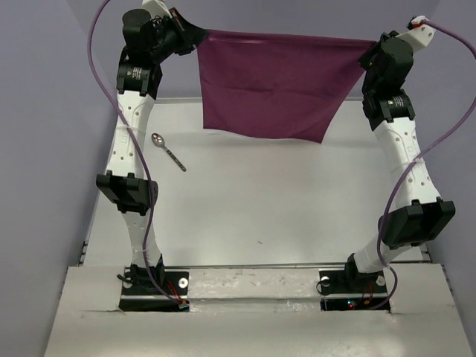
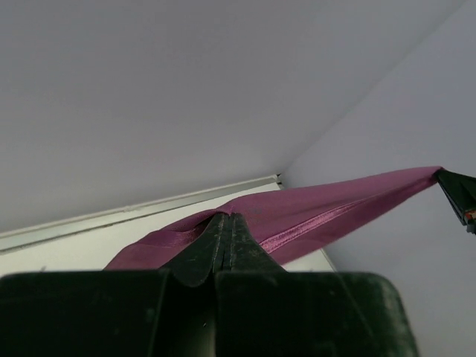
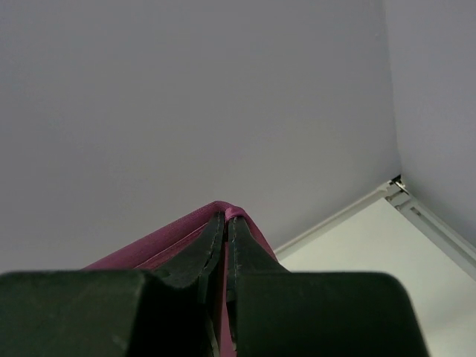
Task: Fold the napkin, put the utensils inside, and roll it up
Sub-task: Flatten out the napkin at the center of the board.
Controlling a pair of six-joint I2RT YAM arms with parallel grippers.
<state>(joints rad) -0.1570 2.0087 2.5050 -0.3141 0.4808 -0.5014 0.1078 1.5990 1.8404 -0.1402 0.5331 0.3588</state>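
Observation:
The napkin (image 1: 275, 83) still hangs in the air, so my right gripper will next pull back and down over the right part of the table and let go of the napkin's corner there.
The plum-purple napkin (image 1: 275, 83) hangs stretched in the air at the back of the table, held by its two upper corners. My left gripper (image 1: 199, 34) is shut on the left corner; in the left wrist view the cloth (image 2: 312, 212) runs from its closed tips (image 2: 224, 217) to the right. My right gripper (image 1: 370, 46) is shut on the right corner; the cloth (image 3: 167, 242) wraps over its tips (image 3: 226, 216). One grey metal spoon (image 1: 168, 151) lies on the table at the left, below the napkin. No other utensil is in view.
The white table (image 1: 282, 216) is walled in by grey-lilac panels at the left, back and right. Purple cables (image 1: 111, 97) run along both arms. The arm bases stand at the near edge.

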